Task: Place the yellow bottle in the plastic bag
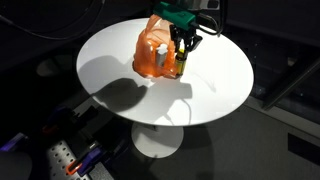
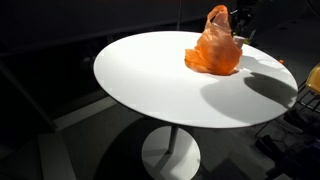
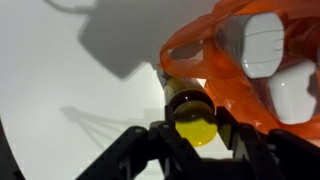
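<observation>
The yellow bottle [image 3: 192, 122] still hangs beside the orange plastic bag. I should next raise my gripper, carry it over the bag's opening [image 3: 306, 40] and lower it to release inside.
The yellow bottle [image 3: 192, 122] has a yellow cap and a dark body; it sits between my gripper's [image 3: 194, 138] fingers, which are shut on it. It shows in an exterior view [image 1: 181, 63] hanging upright beside the bag. The orange plastic bag [image 1: 155, 52] lies on the round white table [image 1: 110, 70], with white items inside [image 3: 262, 50]. In the wrist view the bottle's far end touches the bag's edge [image 3: 215, 85]. In an exterior view the bag [image 2: 213, 48] partly hides the gripper and bottle.
The table [image 2: 150, 85] stands on a single pedestal [image 2: 170, 150]. Dark floor and equipment surround it. The arm's shadow falls on the tabletop [image 1: 125, 95]. The bag sits near the table's far edge.
</observation>
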